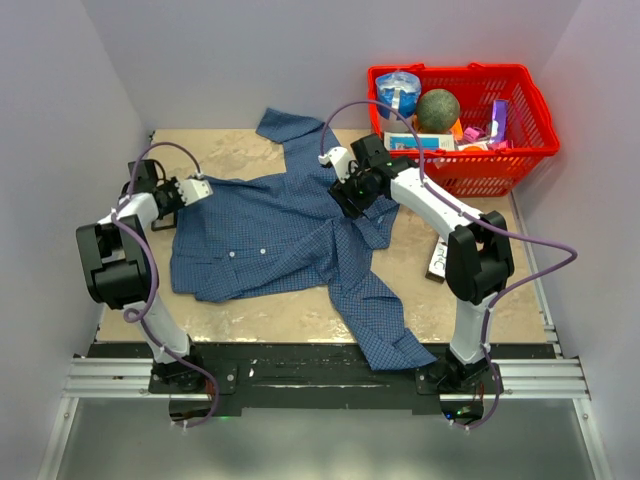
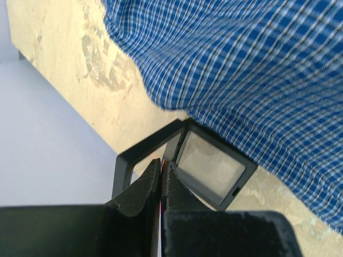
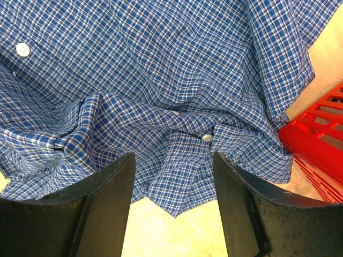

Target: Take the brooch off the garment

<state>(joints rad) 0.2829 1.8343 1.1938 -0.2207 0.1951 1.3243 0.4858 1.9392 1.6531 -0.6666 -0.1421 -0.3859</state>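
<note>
The black box's empty tray point(image 2: 210, 163) is below my left gripper. Next I will move this gripper down and toward the right in the wrist view to the tray and let go of the brooch point(image 2: 161, 172) inside.
The garment point(image 1: 270, 235) is a blue checked shirt spread over the middle of the table. My left gripper point(image 1: 198, 188) is at the shirt's left edge. In the left wrist view it point(image 2: 162, 161) is shut, with a thin orange-red sliver pinched between the pads, which looks like the brooch point(image 2: 161, 172). It hangs just off the cloth point(image 2: 257, 69), above a small black open box point(image 2: 211, 167). My right gripper point(image 1: 347, 196) is open and empty low over the shirt's right part. In its wrist view it point(image 3: 174, 156) frames a cloth corner with a white button point(image 3: 207, 137).
A red basket point(image 1: 530, 150) full of objects stands at the back right, and its rim shows in the right wrist view point(image 3: 316, 142). A small white card point(image 1: 437, 262) lies by the right arm. Walls enclose the table on the left, back and right.
</note>
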